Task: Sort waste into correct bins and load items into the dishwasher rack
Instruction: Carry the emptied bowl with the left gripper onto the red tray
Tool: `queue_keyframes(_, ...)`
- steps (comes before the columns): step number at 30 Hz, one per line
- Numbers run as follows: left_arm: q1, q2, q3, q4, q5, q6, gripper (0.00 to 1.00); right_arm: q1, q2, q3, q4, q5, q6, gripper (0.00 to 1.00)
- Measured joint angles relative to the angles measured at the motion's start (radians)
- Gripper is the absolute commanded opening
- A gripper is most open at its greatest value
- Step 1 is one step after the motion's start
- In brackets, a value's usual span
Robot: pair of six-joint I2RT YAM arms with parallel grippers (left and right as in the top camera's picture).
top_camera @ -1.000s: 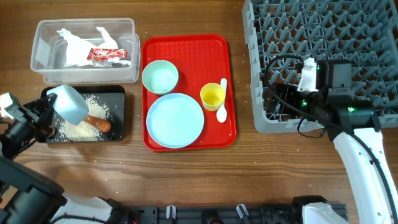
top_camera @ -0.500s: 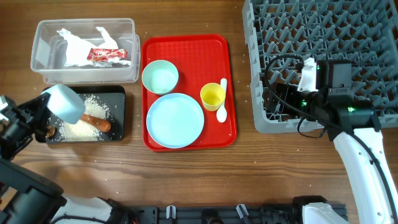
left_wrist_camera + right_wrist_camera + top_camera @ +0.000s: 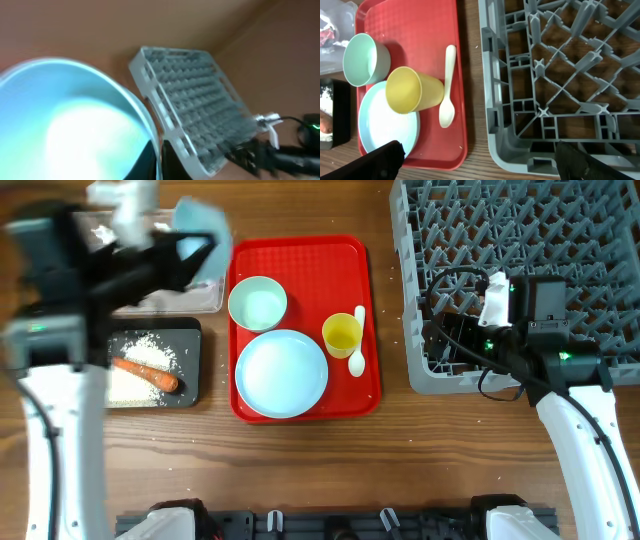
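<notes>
Next, the left gripper moves to the right in the overhead view, then down, and releases the bowl on the bare tray corner beyond the spoon.
My left gripper (image 3: 188,242) is blurred above the clear tub (image 3: 214,296), shut on the rim of a small pale bowl (image 3: 202,222). The bowl fills the lower left of the left wrist view (image 3: 65,120), with the fingers (image 3: 159,161) on its rim. The arm hides the tub's napkin and wrapper. The black tray (image 3: 190,330) holds rice (image 3: 150,348) and a carrot stick (image 3: 150,375). On the red tray (image 3: 300,255) are a second bowl (image 3: 257,303), blue plate (image 3: 281,373), yellow cup (image 3: 341,335) and white spoon (image 3: 358,345). My right gripper (image 3: 482,167) is open and empty over the front left corner of the grey rack (image 3: 555,75).
The rack (image 3: 520,240) fills the right side, with the right arm (image 3: 560,380) along its front edge. The right wrist view also shows the cup (image 3: 412,90), spoon (image 3: 448,85), bowl (image 3: 365,59) and plate (image 3: 382,127). Bare wood lies in front of the trays.
My left arm has swung from the left of the black tray up and to the right over the clear tub, with the bowl in it. The right arm has not moved.
</notes>
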Motion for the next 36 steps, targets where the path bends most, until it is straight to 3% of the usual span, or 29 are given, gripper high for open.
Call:
queue_keyframes(3, -0.252, 0.051, 0.012, 0.094, -0.314, 0.004, 0.04, 0.000, 0.000, 0.000, -0.002, 0.000, 0.000, 1.00)
queue_keyframes(5, -0.346, 0.135, 0.013, 0.146, -0.461, 0.042, 0.04, 0.000, 0.000, 0.000, -0.010, 0.000, 0.000, 1.00)
queue_keyframes(9, -0.427, 0.371, 0.013, 0.225, -0.588, 0.132, 0.04, 0.000, 0.000, 0.000, -0.017, 0.000, 0.000, 1.00)
queue_keyframes(17, -0.465, 0.661, 0.011, 0.268, -0.639, 0.193, 0.04, 0.000, 0.000, 0.000, -0.016, 0.000, 0.000, 1.00)
queue_keyframes(25, -0.518, 0.673, 0.011, 0.267, -0.639, 0.204, 0.14, 0.000, 0.000, 0.000, -0.013, 0.000, 0.000, 1.00)
queue_keyframes(32, -0.518, 0.674, 0.011, 0.242, -0.641, 0.210, 0.35, 0.000, 0.000, 0.000, 0.010, 0.000, 0.000, 1.00)
queue_keyframes(36, -0.496, 0.670, 0.012, 0.198, -0.659, 0.112, 0.57, 0.000, 0.000, 0.001, 0.075, -0.028, 0.005, 1.00)
